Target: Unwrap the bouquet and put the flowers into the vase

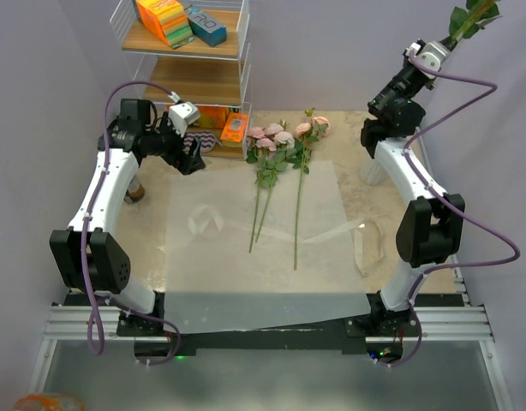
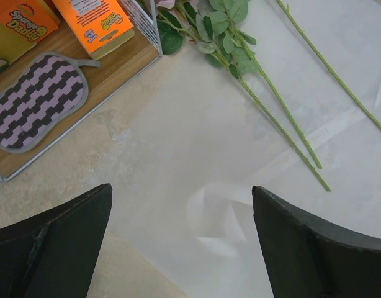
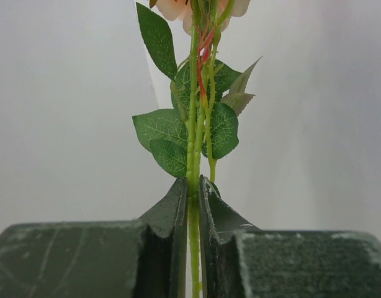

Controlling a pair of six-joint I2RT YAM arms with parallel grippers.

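Note:
I need to move my right gripper to the left in the top view first and then lower the flower stems it is holding, so they get into the white vase (image 1: 374,169).
The bouquet lies undone. Its translucent white paper (image 1: 246,248) is spread flat on the table, and the cream ribbon (image 1: 367,244) lies loose at the paper's right edge. Several flowers (image 1: 276,145) rest on the paper with pink heads at the far end and long stems (image 2: 280,112) pointing toward me. My right gripper (image 3: 195,184) is raised high at the back right (image 1: 451,38), shut on thin green flower stems (image 3: 193,133) with leaves and a pale rose head above. My left gripper (image 2: 181,192) hangs open over the paper's left part (image 1: 191,159), empty. A white shape (image 1: 372,171) beside the right arm looks like the vase, mostly hidden.
A wire shelf unit (image 1: 186,51) stands at the back left with orange sponge boxes (image 2: 94,22) and a striped pad (image 2: 38,99) on its lowest board. A small can (image 1: 136,190) sits by the left arm. Walls close in on both sides.

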